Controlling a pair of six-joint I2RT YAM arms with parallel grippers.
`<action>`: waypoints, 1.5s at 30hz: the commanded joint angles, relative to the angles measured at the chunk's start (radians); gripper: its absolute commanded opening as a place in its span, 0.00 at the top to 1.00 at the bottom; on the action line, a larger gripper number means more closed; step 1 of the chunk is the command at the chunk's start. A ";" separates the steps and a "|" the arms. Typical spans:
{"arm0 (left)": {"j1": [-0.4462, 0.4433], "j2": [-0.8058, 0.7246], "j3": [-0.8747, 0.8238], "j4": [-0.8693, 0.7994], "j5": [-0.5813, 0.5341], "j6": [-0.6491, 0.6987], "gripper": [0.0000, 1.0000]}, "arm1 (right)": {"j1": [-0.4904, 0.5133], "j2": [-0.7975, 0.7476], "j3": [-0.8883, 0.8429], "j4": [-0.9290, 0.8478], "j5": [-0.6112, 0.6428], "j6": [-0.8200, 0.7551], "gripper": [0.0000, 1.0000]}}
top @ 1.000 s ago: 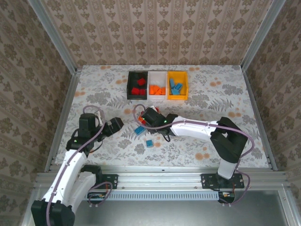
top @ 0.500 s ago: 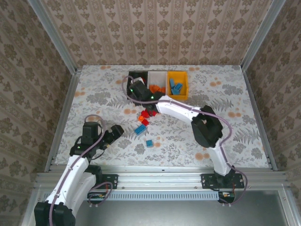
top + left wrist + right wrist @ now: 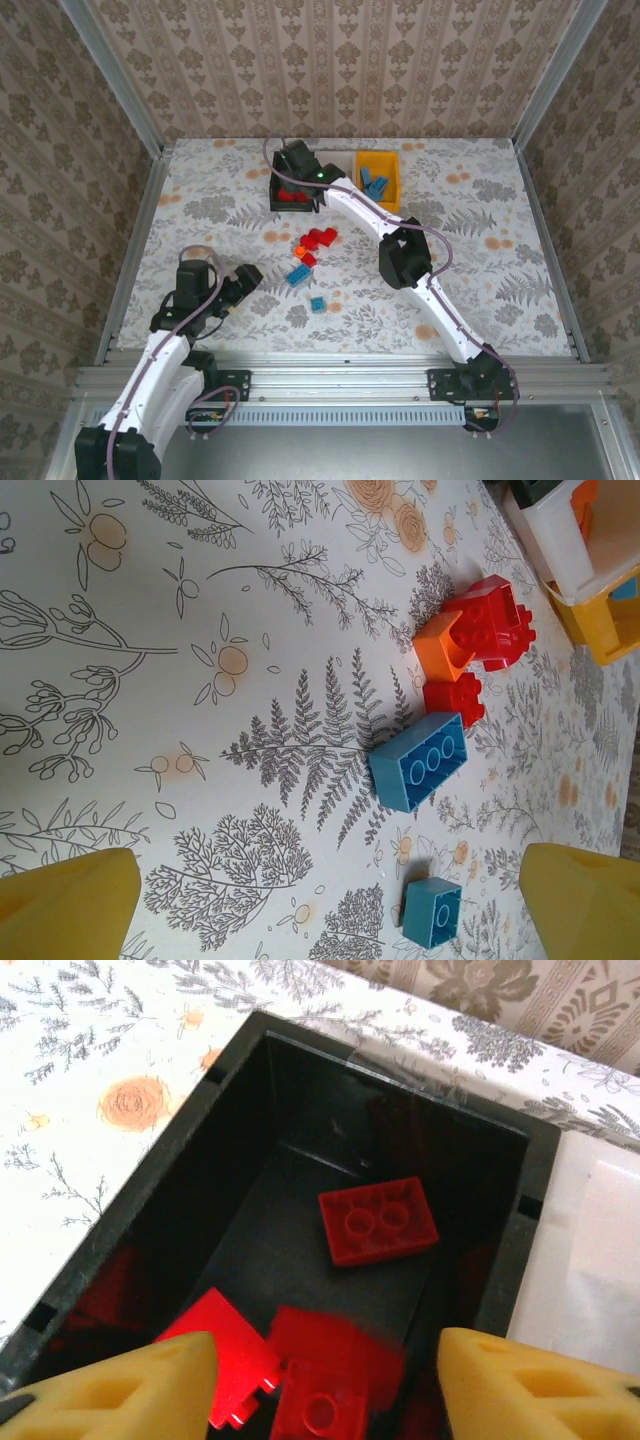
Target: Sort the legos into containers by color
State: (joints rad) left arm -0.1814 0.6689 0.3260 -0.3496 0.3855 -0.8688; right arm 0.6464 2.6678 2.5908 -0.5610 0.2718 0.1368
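The bigger blue lego point(image 3: 298, 275) is ahead and lower, its long sides clear, so my left gripper should next reach over it, turn and go down around those sides.
My right gripper point(image 3: 297, 170) hangs over the black container point(image 3: 279, 190) with its jaws open point(image 3: 325, 1400). Below them a blurred red lego point(image 3: 340, 1345) lies loose in the black container point(image 3: 150, 1220), touching neither finger, beside three other red legos point(image 3: 380, 1220). The white container point(image 3: 590, 1260) adjoins it, then the orange-yellow container point(image 3: 378, 182) holding blue legos. Loose on the table are red legos point(image 3: 320, 238), an orange one point(image 3: 300, 250) and two blue ones point(image 3: 298, 275). My left gripper point(image 3: 245, 275) is open near them, with the blue legos point(image 3: 418, 760) ahead of its empty fingers point(image 3: 70, 905).
The right arm point(image 3: 400, 250) stretches across the table's middle and covers most of the white container in the top view. Aluminium rails point(image 3: 130, 250) and patterned walls fence the floral table on three sides. The loose legos lie between my left gripper and the containers.
The right arm swung from the loose pile back to the black container and its jaws opened, letting a red lego go. The left arm barely moved.
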 commanded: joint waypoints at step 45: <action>-0.489 1.043 0.649 -0.097 -0.348 0.617 0.28 | -0.121 -1.475 -1.742 0.327 0.005 0.241 0.28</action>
State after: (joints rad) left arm -0.6670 1.6894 0.9535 -0.4156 0.0544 -0.2829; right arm 0.5301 1.2034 0.8608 -0.2325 0.2829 0.3679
